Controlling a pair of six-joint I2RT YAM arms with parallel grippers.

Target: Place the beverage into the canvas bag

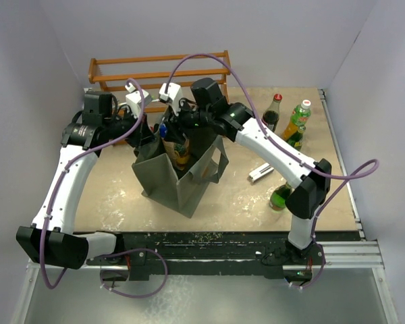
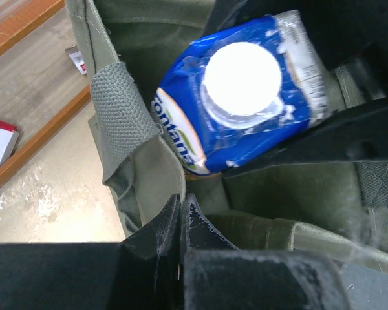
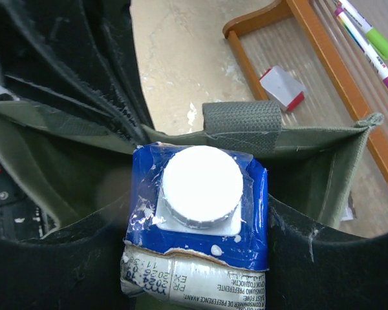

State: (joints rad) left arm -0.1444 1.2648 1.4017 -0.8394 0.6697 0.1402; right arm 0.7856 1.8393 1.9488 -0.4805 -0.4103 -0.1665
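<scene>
The carton goes deeper and leaves my right gripper next. The bag's hollow inside lies below that gripper, and the carton's cap still stands by the bag's rim.
The beverage is a blue carton (image 3: 197, 219) with a white round cap. My right gripper (image 3: 197, 226) is shut on its sides and holds it in the mouth of the grey-green canvas bag (image 1: 179, 177). The carton also shows in the left wrist view (image 2: 242, 97), inside the bag opening. My left gripper (image 2: 181, 213) is shut on the bag's rim (image 2: 152, 168) beside a webbing strap (image 2: 119, 110), holding the side open. In the top view both grippers meet over the bag's top, left gripper (image 1: 146, 130) and right gripper (image 1: 175, 129).
A wooden rack (image 1: 158, 71) stands at the back. A dark cola bottle (image 1: 272, 111) and a green-orange bottle (image 1: 296, 123) stand back right. A green bottle (image 1: 281, 197) stands by the right arm, and a small white box (image 1: 260, 173) lies beside it.
</scene>
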